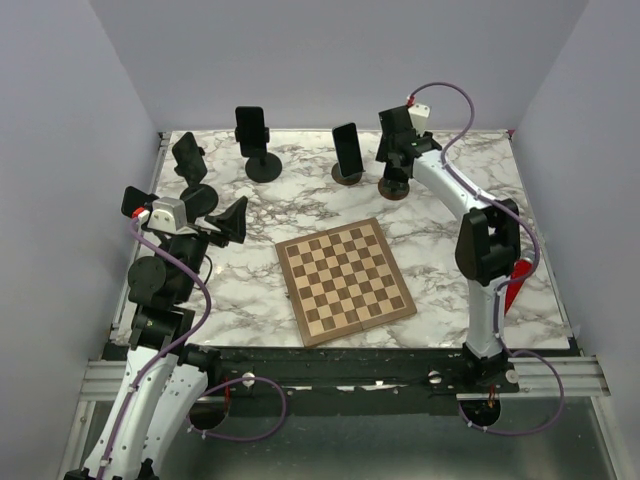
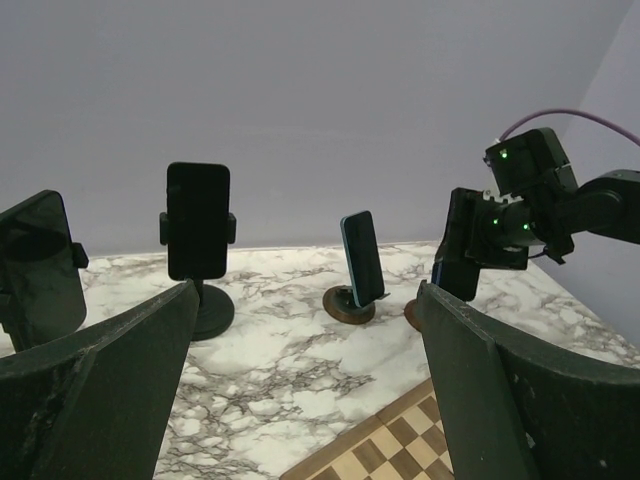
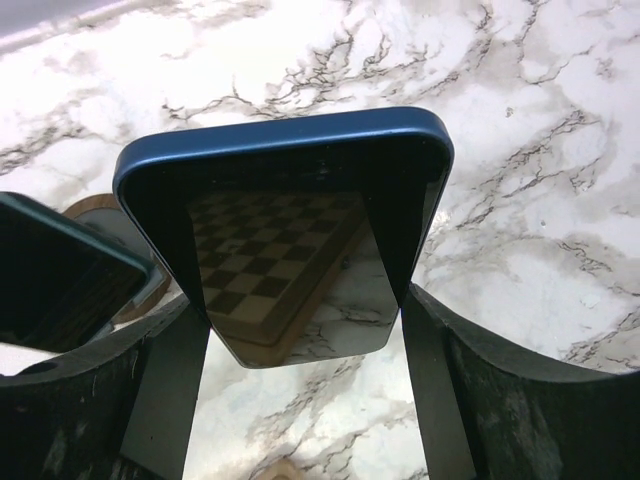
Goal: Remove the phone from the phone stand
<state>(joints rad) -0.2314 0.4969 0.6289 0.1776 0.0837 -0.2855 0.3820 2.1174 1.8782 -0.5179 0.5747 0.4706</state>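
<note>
I will next swing and turn my right gripper away from the brown stand, to the right in the top view, and then lower the phone to marble that lies bare [image 1: 469, 163] [image 3: 540, 190].
My right gripper [image 1: 397, 143] is shut on a dark blue phone [image 3: 290, 190], its fingers [image 3: 440, 400] pressing on the phone's two long edges. The phone's screen mirrors the chessboard. Marble shows under its lower edge, and a corner of the chessboard [image 3: 282, 468] lies below it. In the top view the phone [image 1: 393, 130] hangs above that stand [image 1: 394, 187] at the back right. It also shows in the left wrist view [image 2: 460, 245]. My left gripper [image 1: 236, 220] is open and empty at the left, well away from it.
A second phone [image 1: 347, 148] leans on a brown stand left of the held one. Two black phones on black clamp stands [image 1: 252, 132] [image 1: 190, 158] stand at the back left. A wooden chessboard [image 1: 343, 280] lies mid-table. Walls close in the table's left, back and right.
</note>
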